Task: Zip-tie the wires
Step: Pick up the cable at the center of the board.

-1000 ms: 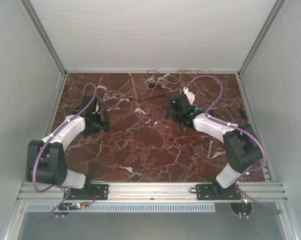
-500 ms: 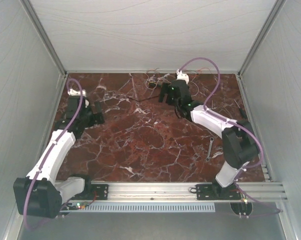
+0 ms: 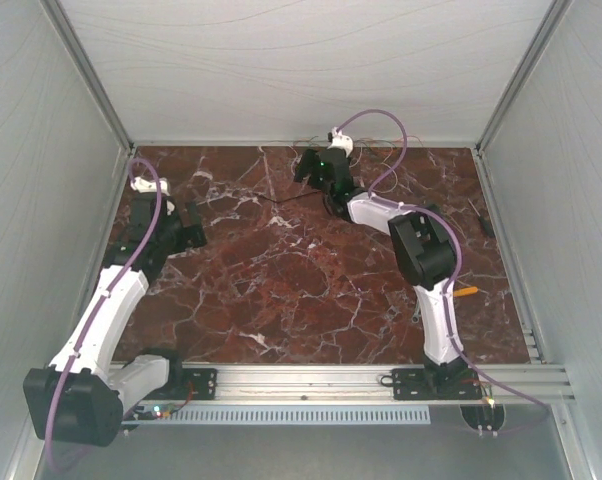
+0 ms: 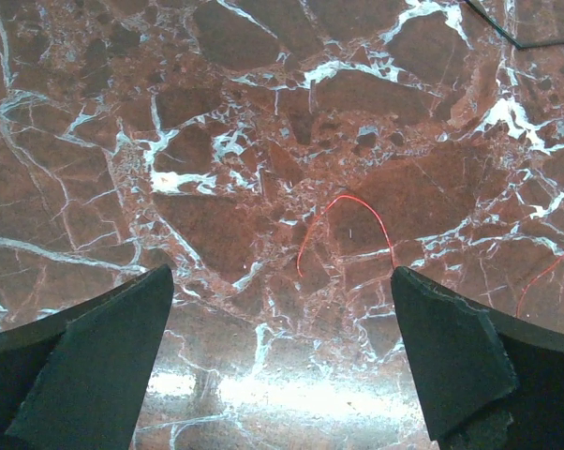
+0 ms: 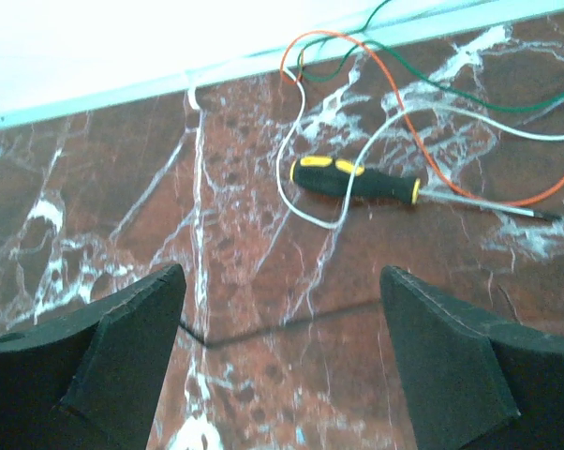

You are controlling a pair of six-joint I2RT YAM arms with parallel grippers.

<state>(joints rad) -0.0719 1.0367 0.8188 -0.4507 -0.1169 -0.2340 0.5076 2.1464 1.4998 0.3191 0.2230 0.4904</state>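
Observation:
My right gripper needs to go down and outward next, onto the white wire's near bend [image 5: 325, 225], since it sticks out past the screwdriver handle, clear of the other wires.
The wires [image 3: 381, 150] lie as a thin loose tangle by the back wall. The right wrist view shows orange, white and green strands [image 5: 408, 117] looping on the marble ahead of my right gripper [image 5: 282, 375], which is open and empty. A thin black zip tie [image 5: 263, 328] runs across the floor between its fingers. From above, that gripper [image 3: 312, 168] hovers at the tangle's left end, with the zip tie [image 3: 291, 197] just in front of it. My left gripper [image 3: 186, 235] is open over the left side; a lone red strand [image 4: 343, 225] lies ahead of it [image 4: 282, 366].
A black-and-yellow screwdriver [image 5: 357, 180] lies among the wires near the back wall [image 5: 123, 56]. A small wrench [image 3: 418, 312] rests by the right arm's lower link. Grey walls enclose the marble table [image 3: 281, 290] on three sides.
My right arm has stretched toward the back and left, bringing its gripper to the wires. My left arm has risen, its gripper staying over the left side.

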